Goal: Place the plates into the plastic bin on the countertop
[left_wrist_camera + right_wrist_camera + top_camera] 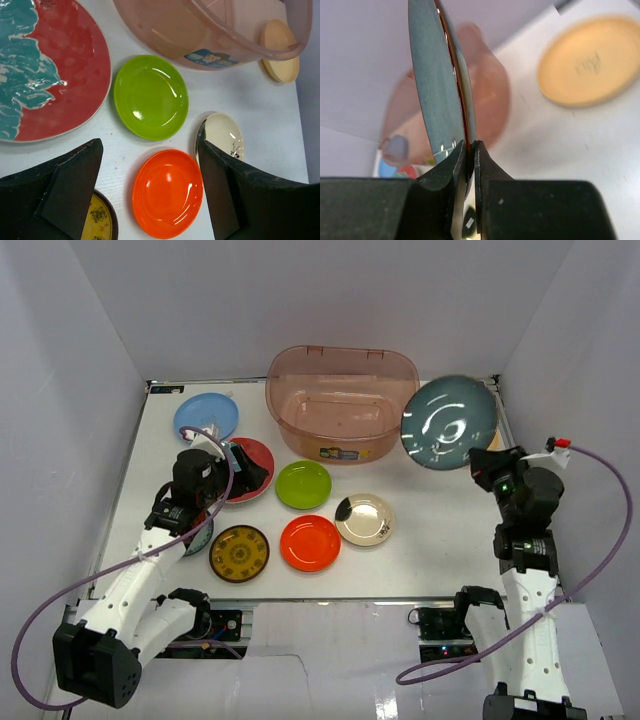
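Note:
My right gripper moves outward and to its left in the top view to the empty plastic bin [338,400] [491,92] next, lowers the dark grey plate inside and releases it.
My right gripper [469,146] is shut on the rim of the dark grey plate [449,422], holding it tilted in the air just right of the plastic bin [340,400]; the plate is edge-on in the right wrist view [437,75]. My left gripper [150,150] is open and empty above the red-and-teal plate [50,70]. On the countertop [440,550] lie the light blue [206,416], green [303,484], orange [310,542], cream [364,519] and brown-gold [239,552] plates. A tan plate [587,60] lies at the far right.
White walls enclose the countertop on three sides. The bin [210,30] stands at the back centre and holds no plates. A teal patterned plate [203,537] is mostly hidden under my left arm. Cables trail from both arms at the near edge.

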Controlling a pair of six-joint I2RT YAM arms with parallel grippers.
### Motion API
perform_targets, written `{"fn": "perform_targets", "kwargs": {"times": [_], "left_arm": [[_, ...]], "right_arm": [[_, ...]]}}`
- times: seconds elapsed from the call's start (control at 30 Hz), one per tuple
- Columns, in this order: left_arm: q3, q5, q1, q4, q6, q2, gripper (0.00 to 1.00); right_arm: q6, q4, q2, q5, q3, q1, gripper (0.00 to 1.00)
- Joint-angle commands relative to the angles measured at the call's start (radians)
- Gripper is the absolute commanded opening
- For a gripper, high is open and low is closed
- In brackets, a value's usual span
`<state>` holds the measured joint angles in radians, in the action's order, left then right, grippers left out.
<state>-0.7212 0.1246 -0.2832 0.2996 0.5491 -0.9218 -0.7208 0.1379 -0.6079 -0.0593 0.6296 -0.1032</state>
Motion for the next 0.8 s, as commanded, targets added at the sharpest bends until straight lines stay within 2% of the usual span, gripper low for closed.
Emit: {"fn": "perform_targets", "kwargs": {"times": [0.0,0.1,0.13,0.17,0.23,0.27,0.33,0.37,0.4,0.47,0.5,0.6,0.77], "left_arm": [[-0.044,0.033,0.006,-0.068,0.035,-0.023,0.87],[-0.052,0.009,0.010,-0.086,0.046,-0.066,0.86],[-0.064,0.000,0.015,-0.086,0.046,-0.078,0.86],[-0.070,-0.011,0.019,-0.085,0.046,-0.089,0.85],[-0.080,-0.033,0.058,-0.094,0.057,-0.120,0.84],[-0.083,-0.025,0.082,-0.109,0.058,-0.133,0.83],[-0.092,0.021,0.197,-0.122,0.086,-0.199,0.81],[-0.102,0.050,0.243,-0.126,0.101,-0.225,0.80],[-0.109,0.100,0.328,-0.131,0.110,-0.250,0.79],[-0.138,0.080,0.360,-0.111,0.106,-0.313,0.79],[-0.147,0.069,0.384,-0.102,0.103,-0.333,0.80],[-0.175,0.006,0.413,-0.077,0.066,-0.383,0.82],[-0.175,-0.022,0.481,-0.063,-0.010,-0.475,0.83]], "right_arm": [[0.007,-0.216,0.004,-0.091,0.214,0.005,0.08],[-0.038,-0.313,-0.143,-0.235,0.286,0.005,0.08],[-0.057,-0.349,-0.192,-0.331,0.307,0.007,0.08],[-0.098,-0.388,-0.299,-0.370,0.356,0.013,0.08],[-0.112,-0.484,-0.403,-0.370,0.406,0.072,0.08],[-0.064,-0.483,-0.514,-0.352,0.497,0.098,0.08],[-0.014,-0.422,-0.639,-0.340,0.615,0.201,0.08],[0.004,-0.408,-0.770,-0.346,0.675,0.227,0.08],[0.041,-0.384,-0.836,-0.349,0.799,0.250,0.08],[0.082,-0.284,-1.015,-0.346,0.930,0.296,0.08],[0.095,-0.252,-1.068,-0.340,1.026,0.306,0.08],[0.142,-0.163,-1.234,-0.324,1.172,0.323,0.08],[0.184,-0.068,-1.423,-0.350,1.283,0.353,0.08]]}}
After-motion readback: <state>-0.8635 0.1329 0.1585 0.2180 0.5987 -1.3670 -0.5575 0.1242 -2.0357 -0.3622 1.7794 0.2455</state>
